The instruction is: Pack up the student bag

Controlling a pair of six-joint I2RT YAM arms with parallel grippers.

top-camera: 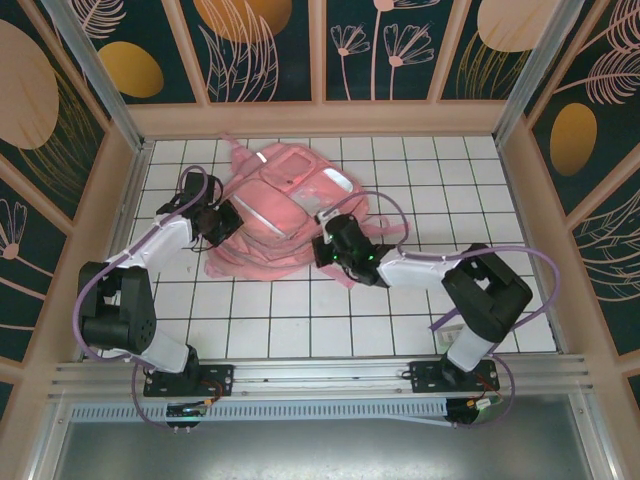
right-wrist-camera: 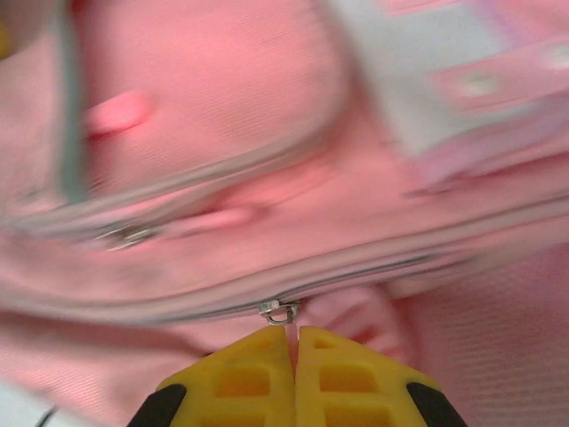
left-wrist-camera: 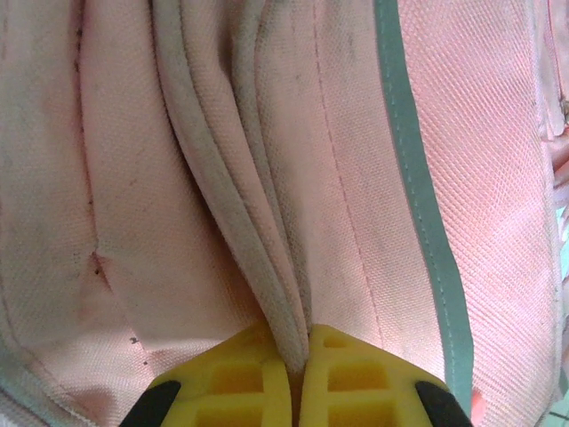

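I will next move my right gripper outward along the zip line (right-wrist-camera: 431,260) beside the pale pocket and let go of the pink pull tab, because that part of the zip line is outward of the gripper.
The pink student bag (top-camera: 285,215) lies flat on the white tiled table, behind the middle. My left gripper (top-camera: 232,222) is at the bag's left edge, and my right gripper (top-camera: 322,248) is at its near right edge. In the left wrist view the yellow fingers (left-wrist-camera: 236,378) are shut on a piped fold of the student bag (left-wrist-camera: 267,267). In the right wrist view my right gripper (right-wrist-camera: 294,342) is shut on the pink pull tab of a metal zipper slider (right-wrist-camera: 279,311). The zip line runs across the bag (right-wrist-camera: 267,178).
Wooden walls (top-camera: 320,118) fence the table at the back and sides. Bare white tiles (top-camera: 300,320) lie between the bag and the arm bases. A pink strap (top-camera: 232,148) trails from the bag toward the back wall.
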